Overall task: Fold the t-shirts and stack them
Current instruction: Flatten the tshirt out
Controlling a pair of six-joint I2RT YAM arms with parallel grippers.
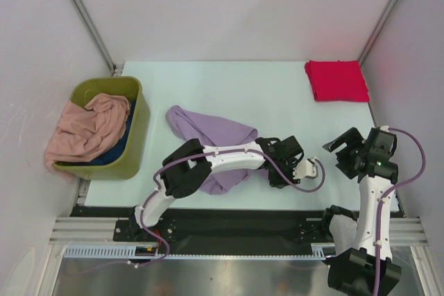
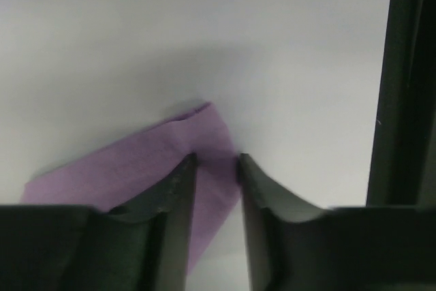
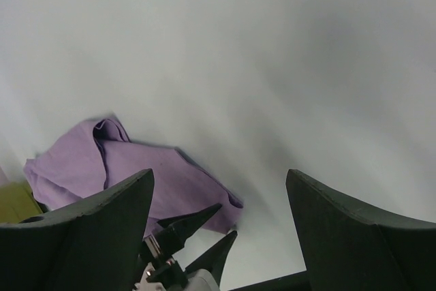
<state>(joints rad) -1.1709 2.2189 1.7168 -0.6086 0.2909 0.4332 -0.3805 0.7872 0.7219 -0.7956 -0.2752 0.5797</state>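
My right gripper hangs open and empty, so my right gripper will next go to the left in the top view and down onto the lavender shirt's facing side.
A lavender-purple t-shirt lies crumpled on the table, near the front. My left gripper is low over its right corner. The jaws stand a little apart, and the cloth corner lies flat between the fingers. In the top view the left gripper reaches across the shirt. My right gripper hangs open and empty to the right, in its own view facing the lavender shirt. A bright red t-shirt lies folded at the back right. Salmon-pink and dark blue t-shirts sit in the bin.
An olive-green bin stands at the table's left edge, with pink cloth hanging over its left rim. White walls enclose the table on three sides. A black rail runs along the near table edge.
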